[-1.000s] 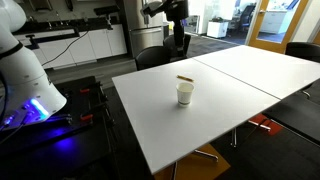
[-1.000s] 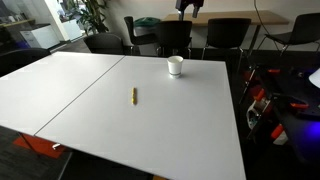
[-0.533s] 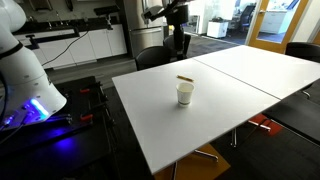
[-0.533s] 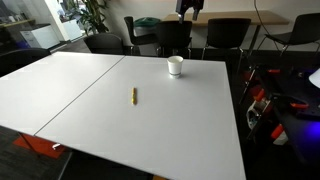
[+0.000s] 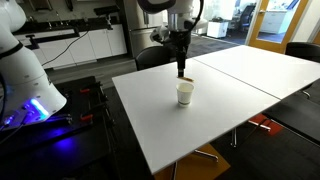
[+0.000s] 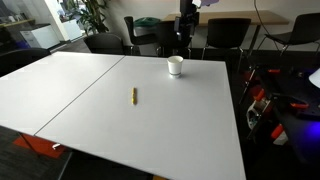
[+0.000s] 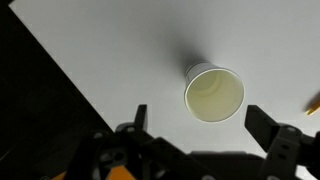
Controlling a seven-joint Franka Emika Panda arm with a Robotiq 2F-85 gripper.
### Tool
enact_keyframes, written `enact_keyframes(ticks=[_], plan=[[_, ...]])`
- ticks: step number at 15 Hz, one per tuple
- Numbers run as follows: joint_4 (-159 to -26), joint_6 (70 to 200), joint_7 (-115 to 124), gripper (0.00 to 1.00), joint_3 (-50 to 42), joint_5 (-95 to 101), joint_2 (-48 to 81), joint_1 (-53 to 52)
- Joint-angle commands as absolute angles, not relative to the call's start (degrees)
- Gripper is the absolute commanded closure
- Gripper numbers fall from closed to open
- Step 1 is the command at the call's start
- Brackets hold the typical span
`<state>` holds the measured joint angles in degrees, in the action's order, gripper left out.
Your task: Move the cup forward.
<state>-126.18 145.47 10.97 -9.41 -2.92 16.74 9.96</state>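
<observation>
To get the small white cup (image 5: 185, 94), my gripper should lower first, with its open fingers straddling one side of the cup's rim.
The small white cup (image 5: 185, 94) stands upright on the white table (image 5: 230, 105), near its edge. It also shows in an exterior view (image 6: 175, 66) and, from above, in the wrist view (image 7: 213, 93), where its inside is empty. My gripper (image 5: 181, 71) hangs above and a little behind the cup, fingers down; it also shows above the cup in an exterior view (image 6: 185, 30). In the wrist view the gripper (image 7: 205, 125) is open and empty, its two fingers spread wide, with the cup just beyond them.
A small thin yellow stick (image 6: 134, 96) lies on the table away from the cup; its tip shows in the wrist view (image 7: 314, 103). Dark chairs (image 6: 175, 38) stand along the table's edge. The table (image 6: 120, 120) has a seam across the middle.
My gripper has come down from high behind the table toward the cup. The cup and the stick have not moved.
</observation>
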Motion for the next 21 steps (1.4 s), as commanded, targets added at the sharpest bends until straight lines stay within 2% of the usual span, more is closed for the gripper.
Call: enact_keyframes(ticks=[1,7,19,20,21], plan=[[-123.03,150.0,8.49,0.0,-9.32,-3.78,22.05,10.26],[-120.58,156.02,7.61,0.0,-8.21,-6.34,29.15,11.87],[-113.86,154.61,3.16,0.0,-5.63,-7.24,38.09,14.63],[-113.31,154.51,3.39,0.2,-5.61,-7.23,38.72,14.6],[-112.85,154.5,3.3,0.28,-5.58,-7.14,39.19,14.62]])
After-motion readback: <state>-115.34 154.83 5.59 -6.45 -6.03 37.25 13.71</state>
